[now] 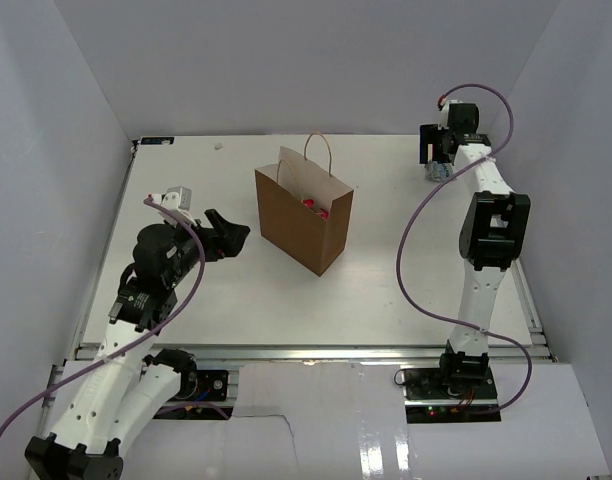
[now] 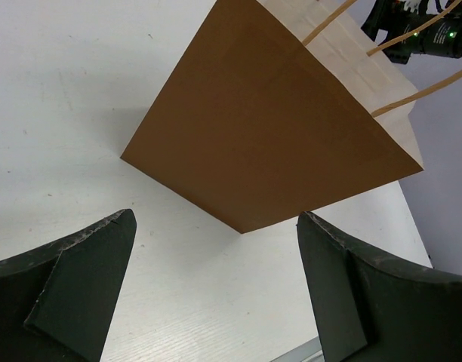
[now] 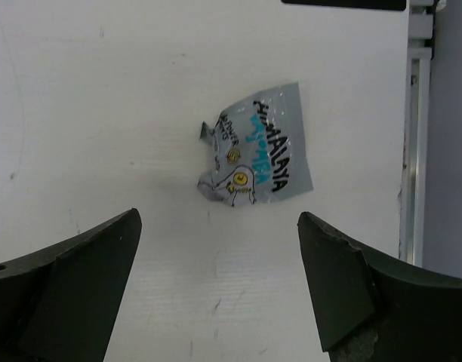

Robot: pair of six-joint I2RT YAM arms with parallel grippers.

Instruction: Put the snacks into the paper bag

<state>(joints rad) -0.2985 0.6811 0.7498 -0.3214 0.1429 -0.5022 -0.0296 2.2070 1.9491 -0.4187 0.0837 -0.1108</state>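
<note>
My right gripper goes down with open fingers onto the packet's near edge (image 3: pixel 228 191) by the printed mascot next, because the pale blue-silver snack packet (image 3: pixel 254 154) lies flat below them.
The brown paper bag (image 1: pixel 301 212) stands upright mid-table, its top open, with a pink-red snack packet (image 1: pixel 313 204) showing inside. It fills only part of the left wrist view (image 2: pixel 276 128). My left gripper (image 1: pixel 229 236) is open and empty, just left of the bag, apart from it (image 2: pixel 216 226). A pale blue-silver snack packet (image 3: pixel 254 154) lies flat on the table at the far right (image 1: pixel 441 171). My right gripper (image 1: pixel 433 160) is open and empty, hovering over that packet (image 3: pixel 220 226) without touching it.
White walls enclose the table on three sides. A metal rail (image 3: pixel 414 151) runs along the table's right edge, close to the silver packet. The right arm's purple cable (image 1: pixel 411 260) loops over the table's right part.
</note>
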